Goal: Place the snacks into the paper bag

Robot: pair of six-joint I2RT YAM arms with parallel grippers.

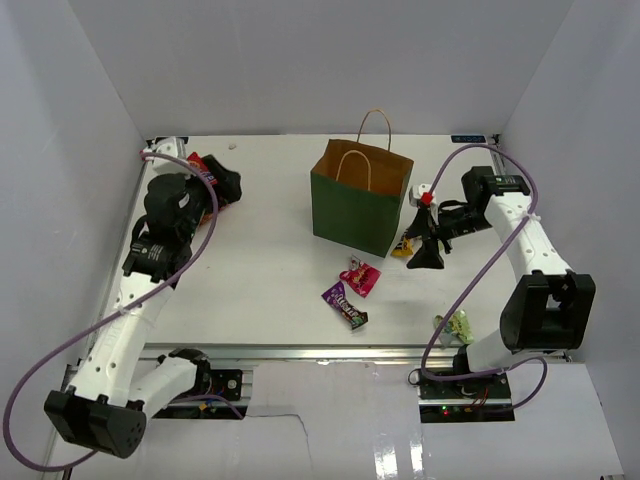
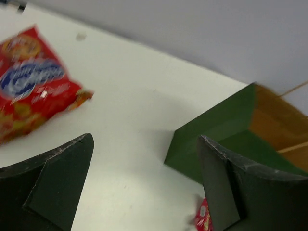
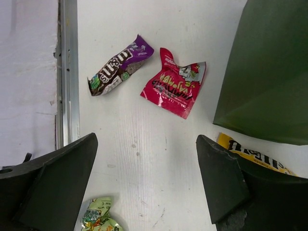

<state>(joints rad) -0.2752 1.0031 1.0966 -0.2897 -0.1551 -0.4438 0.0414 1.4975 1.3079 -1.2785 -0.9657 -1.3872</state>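
Observation:
I will lower my right gripper onto the purple packet's middle (image 1: 345,306) (image 3: 120,66) and move it to the left in the top view, because the packet is below my gripper on that side.
The paper bag (image 1: 355,208) stands upright mid-table, dark green outside and brown inside; it also shows as paper bag (image 2: 226,127) and paper bag (image 3: 269,67). A red chip bag (image 2: 31,84) lies flat at the far left, beside my left gripper (image 1: 228,188). That left gripper (image 2: 144,178) is open over bare table with nothing held. My right gripper (image 3: 147,178) is open and empty just right of the bag. A pink packet (image 3: 175,86), a purple packet (image 3: 120,65), a yellow candy pack (image 3: 252,153) and a light-green wrapper (image 3: 98,219) lie around it.
A metal rail (image 3: 67,72) runs along the table's near edge. White walls close in the left, back and right sides. In the top view the pink packet (image 1: 360,277) and purple packet (image 1: 343,305) lie in front of the bag, the light-green wrapper (image 1: 458,325) near the right arm's base.

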